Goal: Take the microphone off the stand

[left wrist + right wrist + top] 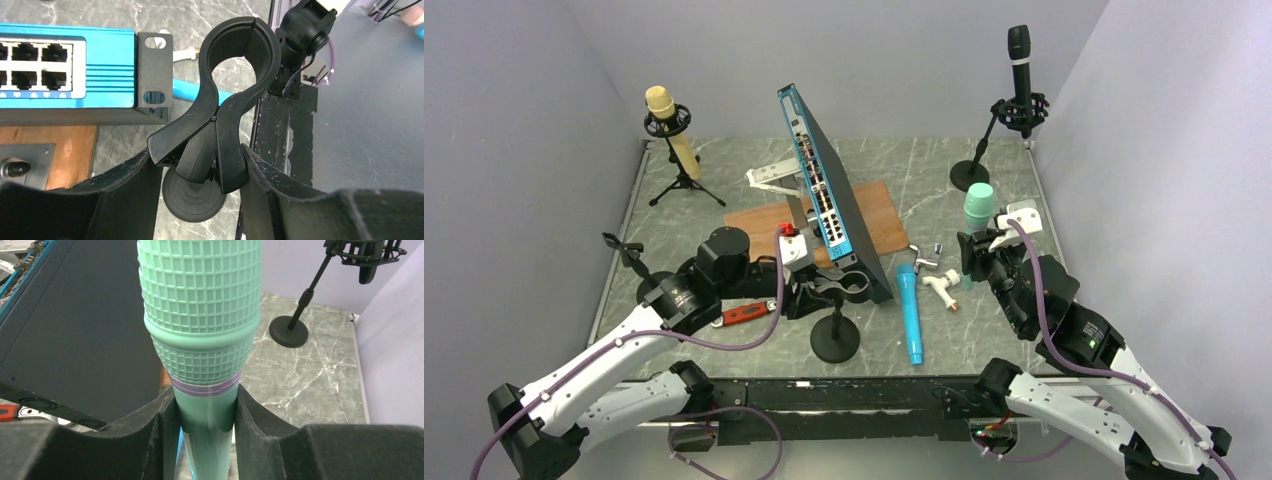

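Note:
My right gripper moves down with a tilt to the bare tabletop beside the white connectors next and releases the microphone flat, since the clip's ring is empty.
A mint-green microphone (200, 315) with a purple band stands upright between my right gripper's (204, 407) pads, which are shut on its handle; in the top view its head (979, 206) rises above the right gripper (980, 242), right of centre and off the table. The small black stand (835, 340) with a round base sits at the front centre. Its spring clip (215, 100) has an empty ring. My left gripper (197, 162) is shut on the clip's handles, as the top view (812, 285) also shows.
A blue microphone (910, 312) lies on the table right of the stand. A blue network switch (829, 195) leans upright over a wooden board (769, 220). A yellow microphone (664, 110) stands back left, a black one (1020, 60) back right. White connectors (939, 285) and a red-handled tool (746, 313) lie nearby.

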Tool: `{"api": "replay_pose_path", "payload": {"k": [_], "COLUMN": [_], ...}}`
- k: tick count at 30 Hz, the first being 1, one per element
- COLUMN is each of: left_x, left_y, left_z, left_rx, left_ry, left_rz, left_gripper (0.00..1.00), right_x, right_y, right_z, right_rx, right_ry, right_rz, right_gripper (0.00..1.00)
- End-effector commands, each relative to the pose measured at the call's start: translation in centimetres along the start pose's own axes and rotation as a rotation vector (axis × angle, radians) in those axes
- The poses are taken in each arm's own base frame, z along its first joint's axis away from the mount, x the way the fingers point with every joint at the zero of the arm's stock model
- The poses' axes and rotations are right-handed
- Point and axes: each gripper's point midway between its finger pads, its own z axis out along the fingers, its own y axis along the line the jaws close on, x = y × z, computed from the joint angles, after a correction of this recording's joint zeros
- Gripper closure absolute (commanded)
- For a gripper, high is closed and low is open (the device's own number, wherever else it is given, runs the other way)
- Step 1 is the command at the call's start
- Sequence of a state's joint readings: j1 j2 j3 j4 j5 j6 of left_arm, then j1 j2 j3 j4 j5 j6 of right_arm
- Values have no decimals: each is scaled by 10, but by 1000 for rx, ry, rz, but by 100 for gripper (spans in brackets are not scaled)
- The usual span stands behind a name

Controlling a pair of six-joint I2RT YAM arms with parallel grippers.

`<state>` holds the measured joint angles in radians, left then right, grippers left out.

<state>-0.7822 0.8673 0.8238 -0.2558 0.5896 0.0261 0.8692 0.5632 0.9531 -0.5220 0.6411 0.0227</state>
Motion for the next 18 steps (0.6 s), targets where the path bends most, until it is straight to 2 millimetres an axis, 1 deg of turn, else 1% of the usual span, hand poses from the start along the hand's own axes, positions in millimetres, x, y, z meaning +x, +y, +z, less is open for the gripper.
{"api": "replay_pose_path", "payload": {"k": [1, 6, 12, 15, 18], "left_x": [76, 94, 128, 134, 136], "left_y": [-7, -5, -2, -5, -2], "left_z": [-4, 0, 6, 8, 8], "left_rx": [17, 15, 12, 16, -12], "left_ry": [252, 303, 406, 410, 413], "left_rz": [-145, -183, -203, -211, -208], "left_gripper": [100, 100, 100, 100, 100], "right_x": [-10, -7, -7, -6, -4], "right_y": [5, 5, 7, 9, 10], "right_z": [1, 2, 3, 4, 3], "right_rx": [-20, -18, -23, -32, -38], "right_ry": [-43, -45, -50, -57, -58], "right_rz": [44, 47, 51, 60, 69], "right_gripper": [100, 100, 100, 100, 100]}}
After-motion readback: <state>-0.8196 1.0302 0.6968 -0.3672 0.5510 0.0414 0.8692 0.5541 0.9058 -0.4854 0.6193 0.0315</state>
